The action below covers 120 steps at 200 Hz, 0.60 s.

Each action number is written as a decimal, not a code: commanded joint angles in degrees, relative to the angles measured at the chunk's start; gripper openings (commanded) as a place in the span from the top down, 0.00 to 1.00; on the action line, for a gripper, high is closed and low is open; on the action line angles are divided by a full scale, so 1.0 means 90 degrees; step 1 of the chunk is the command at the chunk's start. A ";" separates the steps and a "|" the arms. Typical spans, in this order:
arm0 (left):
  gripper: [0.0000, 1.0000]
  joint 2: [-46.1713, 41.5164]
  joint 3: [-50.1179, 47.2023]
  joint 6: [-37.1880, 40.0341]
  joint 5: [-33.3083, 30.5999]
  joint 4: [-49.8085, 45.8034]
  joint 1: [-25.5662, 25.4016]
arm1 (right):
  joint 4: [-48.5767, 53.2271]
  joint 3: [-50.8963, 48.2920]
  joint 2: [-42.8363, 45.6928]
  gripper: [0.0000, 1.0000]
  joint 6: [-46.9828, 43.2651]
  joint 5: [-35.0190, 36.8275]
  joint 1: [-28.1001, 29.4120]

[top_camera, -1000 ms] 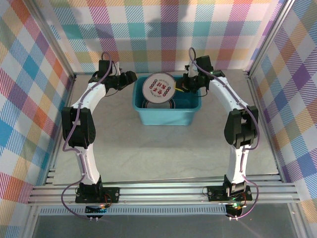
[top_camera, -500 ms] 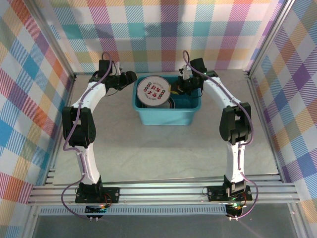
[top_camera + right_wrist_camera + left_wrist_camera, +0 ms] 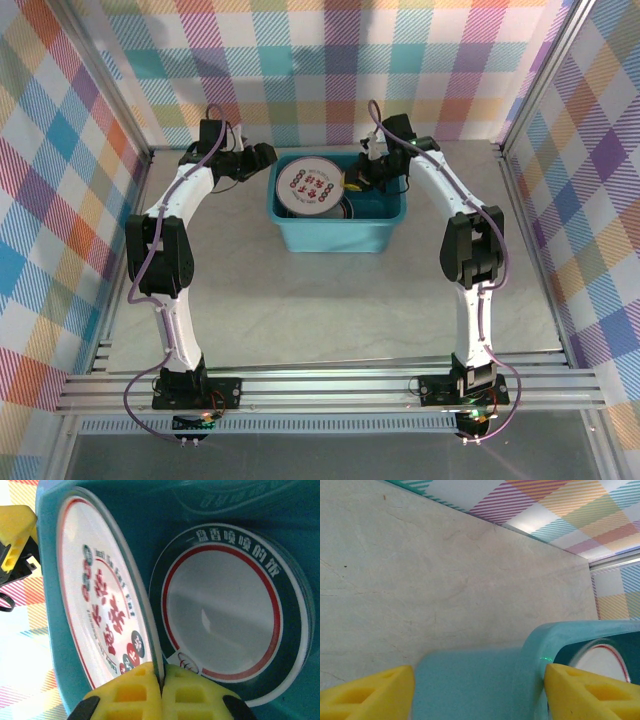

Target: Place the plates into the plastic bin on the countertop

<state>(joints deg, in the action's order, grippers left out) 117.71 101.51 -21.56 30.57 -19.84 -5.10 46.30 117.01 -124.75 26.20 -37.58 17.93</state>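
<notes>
The white plate is still hanging tilted above the bottom of the bin, so my right gripper will next lower it into the bin onto the dark teal-rimmed plate (image 3: 343, 209) (image 3: 223, 612) and let go of the white plate's rim.
The teal plastic bin (image 3: 338, 236) stands at the back middle of the countertop (image 3: 320, 300). My right gripper (image 3: 352, 180) is shut on the rim of a white plate with red characters (image 3: 310, 187), holding it tilted inside the bin's left half. In the right wrist view the fingertips (image 3: 161, 690) pinch this plate's (image 3: 100, 610) edge, and a dark teal-rimmed plate with a red ring (image 3: 225, 615) lies on top of a stack of plates in the bin. My left gripper (image 3: 262, 155) is open at the bin's left back corner, the bin's rim (image 3: 555, 640) between its spread fingers (image 3: 367, 692).
Plaid walls close in the back and both sides, and a metal rail (image 3: 330, 385) runs along the near edge. The bin's wall (image 3: 55, 645) sits close behind the held plate. One yellow finger of the left gripper (image 3: 15, 530) shows just outside that wall.
My right gripper has moved left and down, bringing the red-character plate lower into the bin's left half. The left arm has stayed still.
</notes>
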 commanded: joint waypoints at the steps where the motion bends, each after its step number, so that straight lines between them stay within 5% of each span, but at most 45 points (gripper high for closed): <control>1: 0.31 0.0082 0.0159 0.0109 0.0110 -0.0159 0.0039 | 0.0595 0.0354 -0.0272 1.00 0.0019 -0.0270 0.0132; 120: 0.31 0.0067 0.0000 0.0084 0.0110 -0.0040 0.0040 | -0.0142 -0.0004 -0.0626 1.00 0.0159 0.0100 0.0194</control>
<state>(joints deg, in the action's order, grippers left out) 117.71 101.51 -21.56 30.57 -19.81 -5.10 47.79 116.92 -128.53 26.87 -35.73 18.37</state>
